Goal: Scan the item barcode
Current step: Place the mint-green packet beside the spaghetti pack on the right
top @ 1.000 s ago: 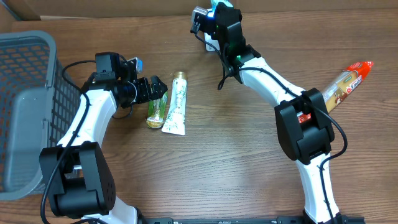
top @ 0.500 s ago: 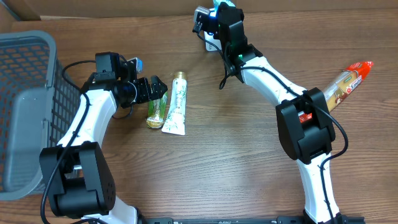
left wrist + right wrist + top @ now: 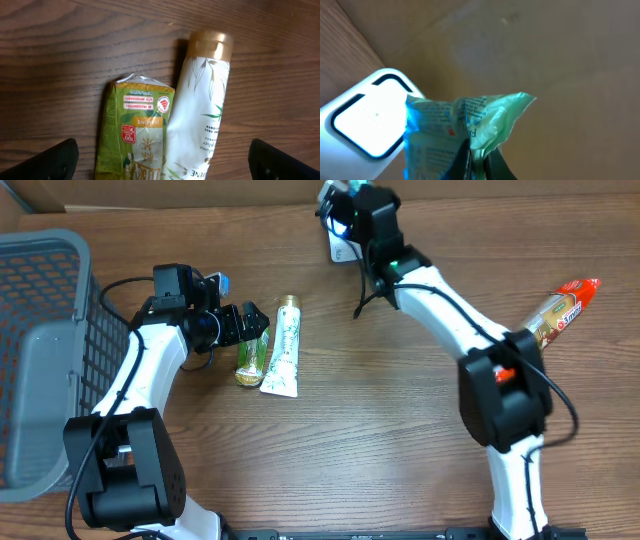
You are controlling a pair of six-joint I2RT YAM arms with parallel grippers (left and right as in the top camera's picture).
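The robot's right gripper will next go back from the scanner [image 3: 342, 248] to the bare tabletop [image 3: 500, 306] beside the brown snack pack and let go, since blue light is already falling on the packet.
My right gripper [image 3: 343, 202] is at the table's far edge, shut on the crimped end of a pale green and blue packet [image 3: 470, 125]. The packet hangs right beside a white scanner [image 3: 365, 120], whose blue light falls on its printed side. From overhead the scanner [image 3: 342, 248] shows just below the gripper. My left gripper [image 3: 162, 162] stands open and low over a green tea packet [image 3: 137, 130] and a white tube with a gold cap [image 3: 200, 110], one black finger [image 3: 55, 160] on either side of the pair.
A grey mesh basket [image 3: 40, 350] fills the left edge. A brown snack pack with an orange end [image 3: 560, 310] lies at the far right. A cardboard wall [image 3: 560, 60] runs along the back.
The right arm has shifted a little to the right and toward the back edge, carrying its packet. The left arm and the two items under it have not moved.
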